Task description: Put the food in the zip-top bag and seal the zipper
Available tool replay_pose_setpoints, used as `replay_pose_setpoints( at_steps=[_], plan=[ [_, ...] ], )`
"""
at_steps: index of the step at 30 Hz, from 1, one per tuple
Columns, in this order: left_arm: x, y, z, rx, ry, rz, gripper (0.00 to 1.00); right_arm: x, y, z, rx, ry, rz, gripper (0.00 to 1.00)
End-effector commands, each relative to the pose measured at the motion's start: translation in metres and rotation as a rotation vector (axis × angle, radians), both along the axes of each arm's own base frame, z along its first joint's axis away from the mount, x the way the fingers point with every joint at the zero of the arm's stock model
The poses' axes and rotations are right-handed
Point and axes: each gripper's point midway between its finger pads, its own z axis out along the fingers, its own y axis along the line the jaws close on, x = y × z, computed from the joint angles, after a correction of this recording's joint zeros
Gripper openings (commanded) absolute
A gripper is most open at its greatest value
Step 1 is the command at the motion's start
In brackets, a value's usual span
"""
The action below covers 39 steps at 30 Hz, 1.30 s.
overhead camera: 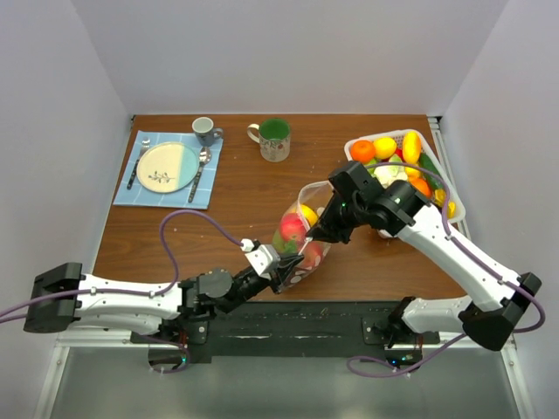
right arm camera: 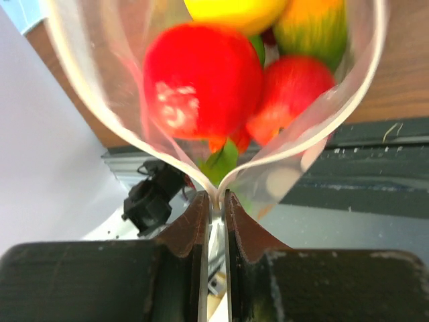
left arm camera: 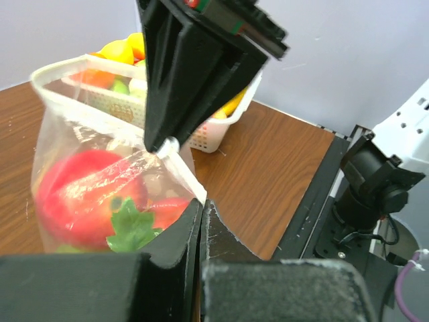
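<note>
The bag's opening still gapes beyond my right gripper's fingers. My right gripper slides outward along the zipper to the opening's far end [overhead camera: 318, 184] next and releases there.
The zip-top bag [overhead camera: 301, 234] stands mid-table, holding red food [overhead camera: 293, 229] and a yellow piece [overhead camera: 308, 214]. My left gripper [overhead camera: 285, 267] is shut on the bag's near corner; the left wrist view shows its jaws [left arm camera: 201, 205] closed on the end of the zipper [left arm camera: 186, 173], with a red fruit [left arm camera: 74, 194] behind the film. My right gripper [overhead camera: 320, 232] is shut on the zipper further along. In the right wrist view its jaws [right arm camera: 214, 198] pinch the pale strip [right arm camera: 167, 161], and the mouth gapes open beyond them over red fruits [right arm camera: 201, 74].
A white slatted basket [overhead camera: 454, 209] with more toy food [overhead camera: 384, 147] stands at the right, close behind my right arm; it also shows in the left wrist view [left arm camera: 214, 134]. A plate [overhead camera: 166, 168] on a blue mat, a grey mug [overhead camera: 206, 131] and a green cup [overhead camera: 274, 138] sit at the back.
</note>
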Motion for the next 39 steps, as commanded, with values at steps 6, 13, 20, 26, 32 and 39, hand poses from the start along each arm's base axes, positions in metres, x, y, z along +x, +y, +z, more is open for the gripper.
replay_pose_setpoints(
  at_steps=[6,13,20,26,32,39],
  plan=[
    [-0.028,0.003,0.027,-0.107,0.027,-0.124,0.00,0.082,-0.020,0.021,-0.120,-0.234,-0.078,0.02],
    [-0.028,0.008,0.028,-0.108,0.036,-0.117,0.00,0.124,-0.022,0.029,-0.201,-0.318,-0.070,0.02],
    [-0.026,0.012,0.031,-0.111,0.038,-0.102,0.00,0.166,-0.036,0.026,-0.238,-0.356,-0.108,0.02],
    [-0.023,0.014,0.037,-0.119,0.029,-0.081,0.00,0.198,-0.051,0.029,-0.257,-0.395,-0.166,0.02],
    [-0.021,0.014,0.035,-0.106,0.030,-0.067,0.00,0.218,-0.059,0.036,-0.275,-0.425,-0.196,0.02],
    [-0.019,0.016,0.036,-0.111,0.032,-0.056,0.00,0.235,-0.073,0.031,-0.309,-0.419,-0.232,0.02]
  ],
)
